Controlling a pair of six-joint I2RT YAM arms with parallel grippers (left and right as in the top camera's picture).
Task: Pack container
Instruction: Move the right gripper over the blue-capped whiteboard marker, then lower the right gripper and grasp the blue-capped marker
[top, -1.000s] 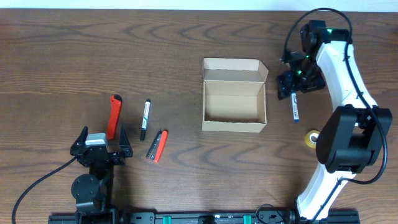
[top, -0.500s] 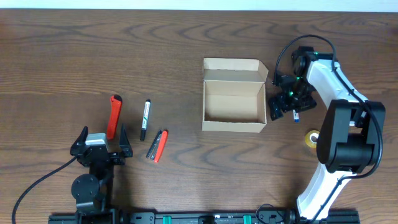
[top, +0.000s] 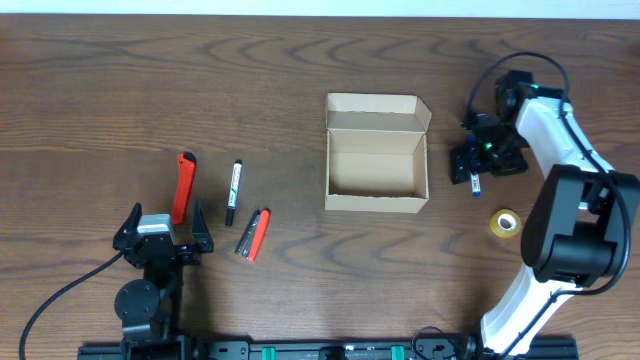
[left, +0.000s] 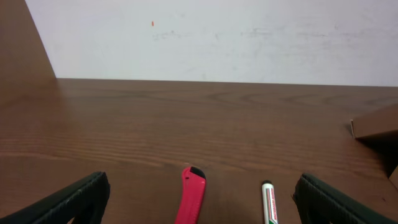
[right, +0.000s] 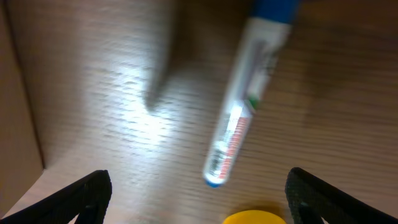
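The blue-capped marker lies on the tabletop below my right gripper. That gripper lowers the open fingers to either side of its end by the tape roll (top: 476, 186) (right: 222, 154) next.
The container (top: 375, 199) is an open tan cardboard box at the table's middle, its flap lid folded back; its inside looks empty. Its wall shows at the left of the right wrist view (right: 17, 118), and a corner shows in the left wrist view (left: 375, 122). A blue-capped marker (top: 475, 183) lies on the table just right of the box. My right gripper (top: 482, 160) hovers over it, open and empty. In the right wrist view the marker (right: 239, 118) lies ahead of the open fingers (right: 198, 190). My left gripper (top: 160, 238) rests open at the front left.
A red utility knife (top: 182, 186), a black-capped marker (top: 233, 190) and a red-and-black item (top: 253, 233) lie on the left. The knife (left: 191, 200) and marker (left: 268, 204) lie before the left fingers (left: 199, 214). A yellow tape roll (top: 507, 223) sits front right, also in the right wrist view (right: 252, 218).
My right gripper swung down towards the box's right wall, then back right over the blue marker. The marker stayed on the table. The left arm has not moved.
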